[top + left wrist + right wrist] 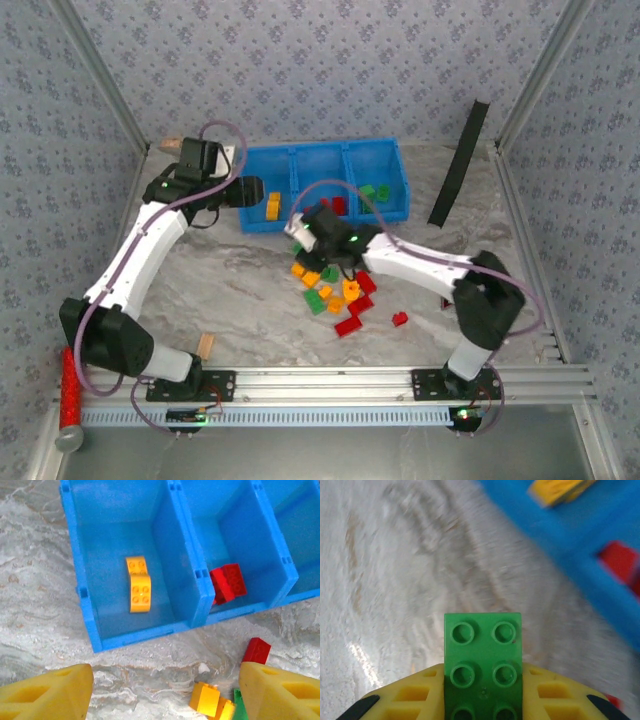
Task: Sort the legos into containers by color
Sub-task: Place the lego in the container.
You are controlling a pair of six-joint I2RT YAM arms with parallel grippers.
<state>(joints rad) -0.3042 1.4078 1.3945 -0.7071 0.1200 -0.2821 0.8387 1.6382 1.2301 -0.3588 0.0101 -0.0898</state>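
Observation:
I should lift my right gripper next, swing it outward over the green bricks' section of the bin and lower it there to let go of its brick. That section already has this color in it.
The blue bin (pixel 300 165) stands at the back with three compartments. Two yellow bricks (pixel 138 584) lie in its left one, red bricks (pixel 228 582) in the middle one, and green bricks (pixel 375 192) in the right one. A pile of red, green and orange legos (pixel 335 295) lies on the table in front. My right gripper (pixel 483 682) is shut on a green brick (pixel 483 640), studs up, low over the table near the bin's front (pixel 300 230). My left gripper (pixel 166 690) hangs open and empty before the left compartment (pixel 252 192).
A stray red brick (pixel 400 319) lies right of the pile. A tan wooden block (pixel 206 345) sits near the left arm's base, and a long red cylinder (pixel 70 385) lies at the far left edge. A black strip (pixel 460 150) leans at the back right.

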